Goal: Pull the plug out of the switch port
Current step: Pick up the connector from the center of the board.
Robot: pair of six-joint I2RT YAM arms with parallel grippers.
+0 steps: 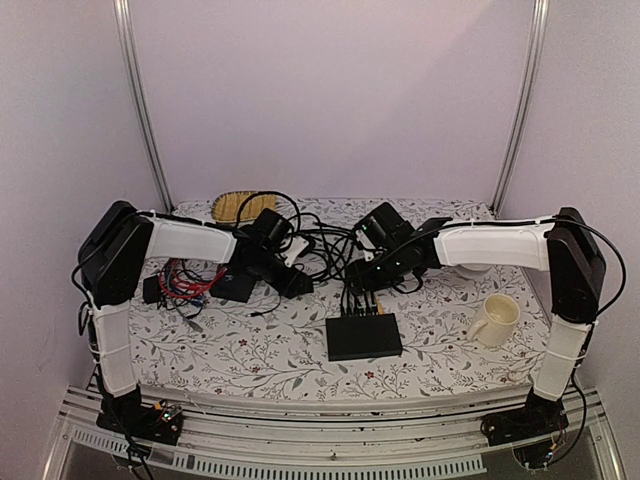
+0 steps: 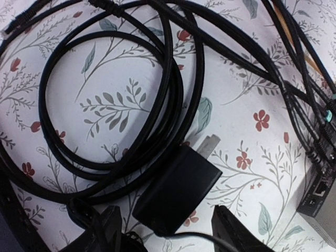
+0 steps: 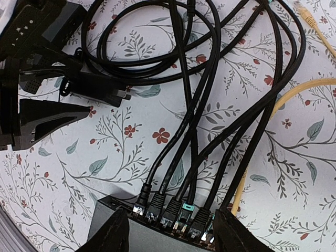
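The black power adapter's cable end (image 2: 161, 211) is between the open fingers of my left gripper, so I will next move the gripper gently to the right in the top view and close it on the cable end.
The switch (image 1: 363, 337) is a flat black box near the table's front middle, with a row of several black plugs (image 1: 360, 303) in its far edge. In the right wrist view the switch (image 3: 142, 239) lies at the bottom. My right gripper (image 3: 172, 214) is open, and its fingers (image 3: 110, 233) straddle the row of plugs (image 3: 167, 206), one with a teal clip (image 3: 187, 210). My left gripper (image 2: 167, 212) is open over a black power adapter (image 2: 176, 191) that lies untouched between its fingers (image 2: 107, 226). From above, the left gripper (image 1: 300, 283) is left of the right gripper (image 1: 365, 283).
Black cables (image 1: 320, 240) tangle behind the switch, and a yellow cable (image 3: 294, 94) runs beside them. A cream mug (image 1: 497, 318) stands to the right. Red wires (image 1: 190, 278) and a thin black slab (image 1: 235, 287) lie to the left. A yellow wooden object (image 1: 238, 207) sits at the back.
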